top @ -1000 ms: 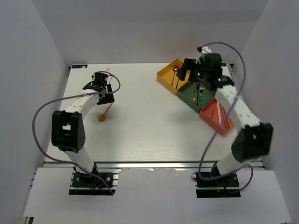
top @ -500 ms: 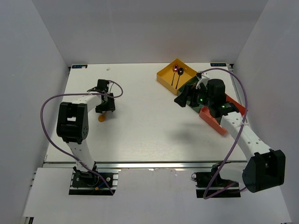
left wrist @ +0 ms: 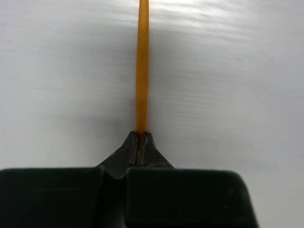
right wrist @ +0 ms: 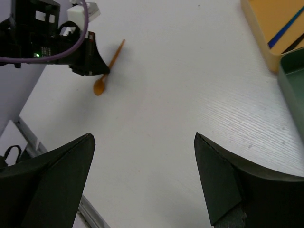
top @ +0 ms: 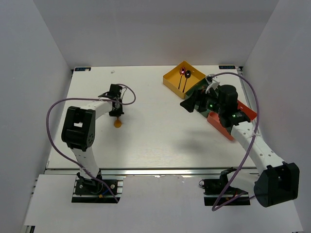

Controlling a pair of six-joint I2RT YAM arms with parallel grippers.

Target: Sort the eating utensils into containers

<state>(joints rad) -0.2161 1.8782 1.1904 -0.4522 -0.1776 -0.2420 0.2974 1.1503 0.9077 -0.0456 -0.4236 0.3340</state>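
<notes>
I need to move my right gripper away from the trays and toward the left gripper, onto the orange spoon's handle end (right wrist: 121, 45), because that end sticks out free past the left gripper.
An orange spoon (top: 117, 123) lies left of the table's centre, and my left gripper (top: 116, 112) is shut on its handle. In the left wrist view the thin handle (left wrist: 142, 71) runs straight up from the closed fingertips of that gripper (left wrist: 141, 137). The right wrist view shows the same spoon (right wrist: 100, 86) beside the left gripper (right wrist: 97, 66). My right gripper (top: 189, 104) hangs open and empty by the containers; its jaws (right wrist: 144, 137) stand wide over bare table. The yellow tray (top: 171, 79) holds two dark spoons (top: 184, 74). The dark green tray (top: 198, 90) and the red-orange tray (top: 217, 122) are partly hidden by the right arm.
White walls close in the table on three sides. The right wrist view catches the yellow tray's edge (right wrist: 259, 28) and the green tray's corner (right wrist: 295, 78) at its right. A purple cable (top: 53, 109) loops beside the left arm.
My left gripper has shut on the orange spoon's handle and shifted right, taking the spoon with it. The right arm drew back from the yellow tray toward the green one.
</notes>
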